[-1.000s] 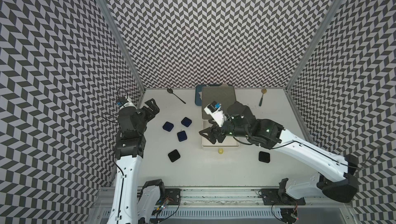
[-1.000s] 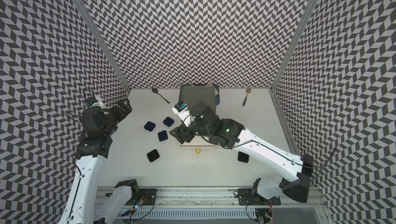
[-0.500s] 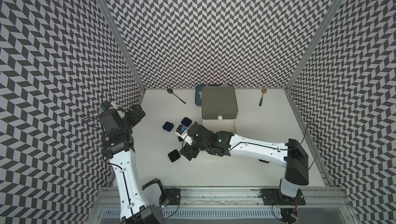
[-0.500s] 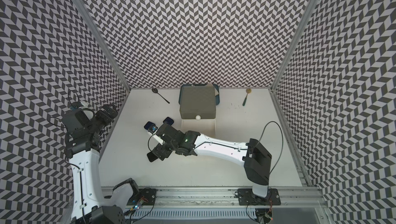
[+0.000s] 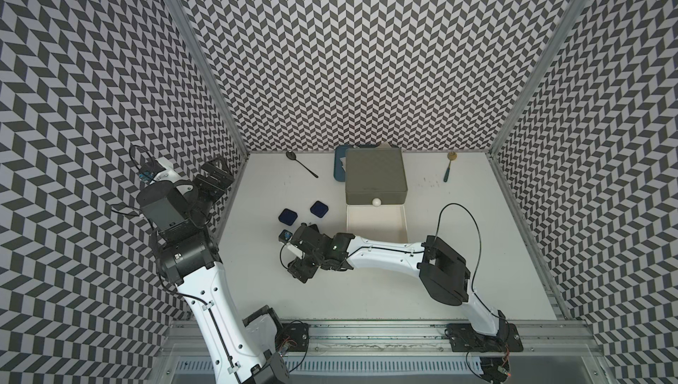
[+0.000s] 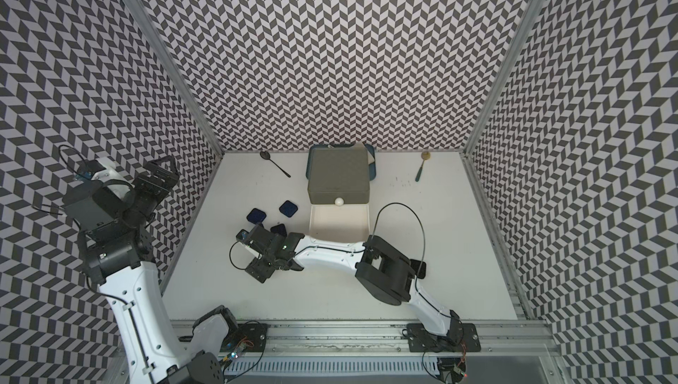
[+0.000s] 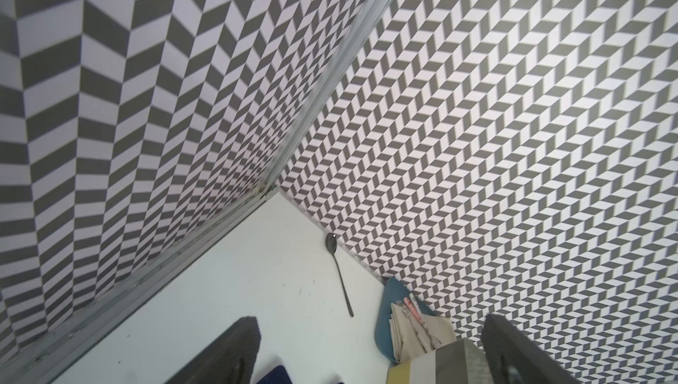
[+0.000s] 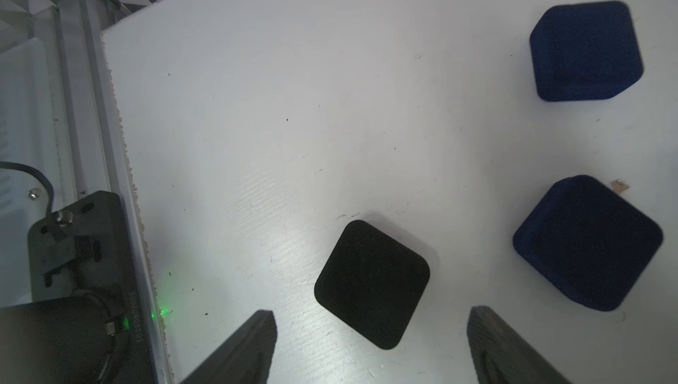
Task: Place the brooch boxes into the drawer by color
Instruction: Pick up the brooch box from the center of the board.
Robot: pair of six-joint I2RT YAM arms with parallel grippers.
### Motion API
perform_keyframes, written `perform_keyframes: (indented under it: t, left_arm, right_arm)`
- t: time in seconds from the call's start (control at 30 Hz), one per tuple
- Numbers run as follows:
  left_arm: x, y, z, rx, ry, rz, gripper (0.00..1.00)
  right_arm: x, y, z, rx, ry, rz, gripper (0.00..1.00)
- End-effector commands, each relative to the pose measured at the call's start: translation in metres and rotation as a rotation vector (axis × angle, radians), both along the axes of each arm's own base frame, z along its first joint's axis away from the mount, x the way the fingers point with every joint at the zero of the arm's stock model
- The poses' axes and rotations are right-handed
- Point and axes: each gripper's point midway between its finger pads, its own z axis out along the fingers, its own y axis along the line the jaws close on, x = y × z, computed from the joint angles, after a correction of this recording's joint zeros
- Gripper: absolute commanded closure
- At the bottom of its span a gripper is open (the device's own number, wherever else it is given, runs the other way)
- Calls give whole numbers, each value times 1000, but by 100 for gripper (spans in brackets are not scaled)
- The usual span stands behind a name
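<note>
The black brooch box (image 8: 371, 283) lies flat between my fingers; my right gripper should lower onto it next, an open finger to each side.
The drawer chest (image 5: 376, 176) stands at the back, its white drawer (image 5: 376, 230) pulled out toward the front with nothing showing inside. Two navy brooch boxes (image 5: 287, 216) (image 5: 319, 208) lie left of it, and a third navy one (image 6: 279, 230) peeks out beside my right wrist. My right gripper (image 8: 371, 314) is open and hovers low over a black brooch box (image 8: 371, 283), which lies flat between and just ahead of the fingertips, untouched. Another black box (image 6: 418, 270) shows behind the right elbow. My left gripper (image 5: 214, 176) is open and empty, raised by the left wall.
A dark spoon (image 5: 301, 163) lies at the back left and a gold-headed spoon (image 5: 448, 169) at the back right. A dark blue tray (image 7: 385, 312) holding folded cloth sits behind the chest. The right arm (image 5: 385, 253) stretches across the front of the open drawer.
My right arm swung from the open drawer to the front left and now hangs over the black box, jaws slightly wider. The left arm drew back and rose toward the left wall.
</note>
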Motion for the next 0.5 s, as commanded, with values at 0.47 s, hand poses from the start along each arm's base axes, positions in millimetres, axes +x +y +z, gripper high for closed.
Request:
perform_keyframes:
  t: [0.47]
  left_arm:
    - [3, -14, -17, -51, 1, -79, 0]
  right_arm:
    - [-13, 17, -45, -69, 51, 29, 15]
